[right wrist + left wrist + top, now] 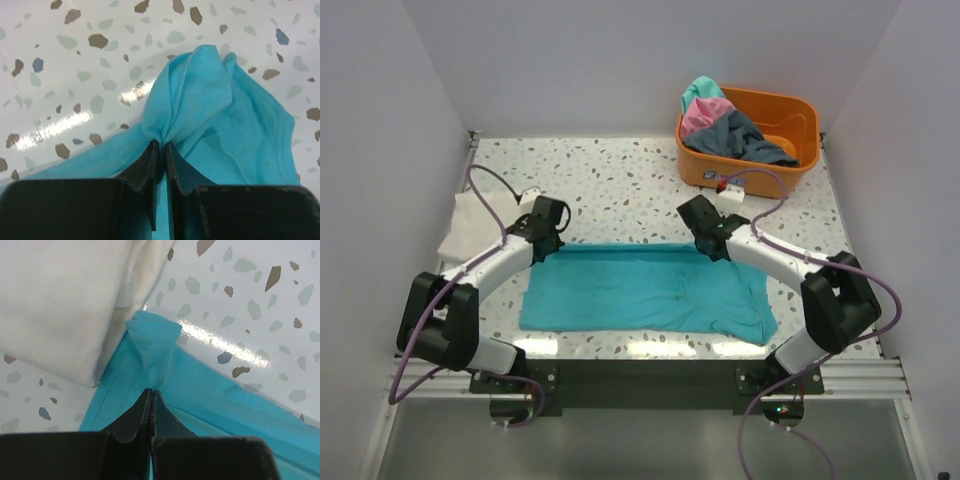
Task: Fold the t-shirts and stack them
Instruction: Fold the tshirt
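I should next carry the pinched far corner with my right gripper back over the teal cloth between it and the table's near edge, then open my right gripper.
A teal t-shirt (645, 292) lies spread as a wide band across the near part of the table. My left gripper (547, 246) is shut on its far left corner (152, 347), the cloth pinched into a small peak between the black fingers (135, 415). My right gripper (713, 245) is shut on the shirt's far right corner (192, 95), a bunched fold rising from its jaws. A folded cream-white t-shirt (470, 225) lies at the left edge; in the left wrist view the cream-white t-shirt (60, 300) sits right beside the pinched corner. Pink, teal and dark grey shirts (725, 125) are heaped in the tub.
An orange plastic tub (790, 110) stands at the back right corner of the speckled table (620, 180). White walls close in the table on the left, back and right. Cables loop from both arms near the table's sides.
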Available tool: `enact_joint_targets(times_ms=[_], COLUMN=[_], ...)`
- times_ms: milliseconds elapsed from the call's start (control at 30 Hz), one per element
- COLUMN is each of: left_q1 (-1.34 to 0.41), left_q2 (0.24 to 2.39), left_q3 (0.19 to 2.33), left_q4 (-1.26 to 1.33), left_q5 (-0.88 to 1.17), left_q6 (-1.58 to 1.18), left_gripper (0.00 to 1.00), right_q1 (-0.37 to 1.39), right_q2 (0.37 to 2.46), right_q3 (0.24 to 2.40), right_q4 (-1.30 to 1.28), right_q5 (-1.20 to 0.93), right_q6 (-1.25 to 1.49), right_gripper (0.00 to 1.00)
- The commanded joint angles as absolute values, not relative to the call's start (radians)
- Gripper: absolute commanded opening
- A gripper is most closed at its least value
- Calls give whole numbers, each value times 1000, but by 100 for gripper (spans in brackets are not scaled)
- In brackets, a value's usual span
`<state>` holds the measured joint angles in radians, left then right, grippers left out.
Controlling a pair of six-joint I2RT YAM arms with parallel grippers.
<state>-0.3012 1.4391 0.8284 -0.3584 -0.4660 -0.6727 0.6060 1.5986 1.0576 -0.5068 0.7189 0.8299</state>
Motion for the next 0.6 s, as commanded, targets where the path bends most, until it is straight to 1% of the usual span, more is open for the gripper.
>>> enact_joint_targets(times_ms=[0,100,267,400,433,500,567], left_q1=[-291,-291,-296,-308,-313,-318,-319], left_q2=[1384,1338,1286,1259,1246,1229,1195], left_q3=[781,743,696,669,657,643,630], left_q4=[-331,-341,-342,-373,-383,-417,-445], left_q5=[-453,-454,-428,-428,-428,-434,-448], left_q6=[-698,-715,-724,-739,-750,-761,-773], left_gripper=[0,0,0,0,0,0,0], right_q1=[649,693,785,859,888,916,952], right_q2=[1490,1448,1375,1359,1356,1347,1330], right_q3=[1008,965,875,844,836,822,787], right_q4=[-633,-716,-762,-851,-874,-914,-911], right_q5=[808,827,813,840,847,841,806], right_q6=[951,1017,1159,1308,1337,1396,1407], right_gripper=[0,1,5,8,12,13,16])
